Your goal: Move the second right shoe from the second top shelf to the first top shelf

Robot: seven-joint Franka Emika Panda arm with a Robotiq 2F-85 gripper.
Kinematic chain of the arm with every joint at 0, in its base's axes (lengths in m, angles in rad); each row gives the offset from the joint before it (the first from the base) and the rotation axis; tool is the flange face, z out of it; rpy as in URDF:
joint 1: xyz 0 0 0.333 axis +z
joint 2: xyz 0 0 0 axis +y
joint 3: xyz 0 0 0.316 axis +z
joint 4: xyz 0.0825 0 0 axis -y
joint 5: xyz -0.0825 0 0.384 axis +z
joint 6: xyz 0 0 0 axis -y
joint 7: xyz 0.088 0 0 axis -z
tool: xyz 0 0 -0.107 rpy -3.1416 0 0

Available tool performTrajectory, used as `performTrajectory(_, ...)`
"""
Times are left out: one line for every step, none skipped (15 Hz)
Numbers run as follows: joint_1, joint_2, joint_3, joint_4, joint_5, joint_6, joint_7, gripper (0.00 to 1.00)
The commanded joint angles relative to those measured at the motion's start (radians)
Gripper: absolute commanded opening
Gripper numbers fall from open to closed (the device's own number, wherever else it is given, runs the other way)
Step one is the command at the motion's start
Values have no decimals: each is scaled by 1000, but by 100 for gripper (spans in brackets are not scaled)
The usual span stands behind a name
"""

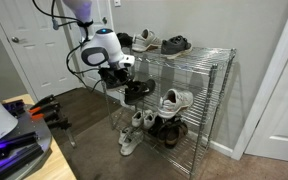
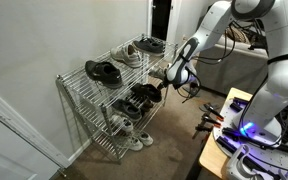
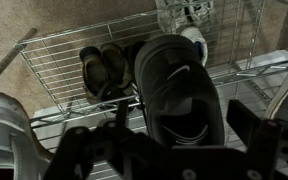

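My gripper lowers to the black shoe's heel opening (image 1: 134,88) (image 3: 178,118) next, shifting left in the wrist view to straddle the shoe's side, since the heel opening faces up.
A black shoe (image 3: 174,85) fills the middle of the wrist view, heel opening toward the camera, between my gripper's (image 3: 180,132) two spread fingers. In both exterior views it (image 1: 137,90) (image 2: 146,94) rests on the second shelf from the top of a wire rack (image 1: 215,110) (image 2: 72,100). My gripper (image 1: 122,70) (image 2: 170,76) is at the rack's open side, just above and beside this shoe, and looks open. A white sneaker (image 1: 176,99) lies further along the same shelf. The top shelf holds a beige sneaker (image 1: 147,41) (image 2: 130,52) and dark shoes (image 1: 176,44) (image 2: 104,71).
The lower shelves hold white sneakers (image 1: 134,130) and brown shoes (image 1: 169,128). A pair of dark shoes (image 3: 102,68) lies on the wire shelf left of the black shoe in the wrist view. A white door (image 1: 39,55) and a desk with electronics (image 2: 249,135) stand near.
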Motion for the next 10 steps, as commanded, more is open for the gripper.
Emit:
performTrajectory(-91,134,76,42,-49,130,-3,100)
performTrajectory(-105,166,86,54,-65,168,0,100)
performTrajectory(-41,132,-13,108,-218,87,170,100)
performTrajectory(-46,153,-14,131,-259,96,194,100)
performTrajectory(-42,166,-28,165,-305,93,239,100)
performTrajectory(-34,175,-43,192,-338,92,275,100)
performTrajectory(-26,187,-59,220,-360,90,299,100)
performTrajectory(-20,196,-70,242,-376,89,318,100)
performTrajectory(-6,204,-89,265,-384,88,331,100)
performTrajectory(4,212,-103,283,-390,88,341,100)
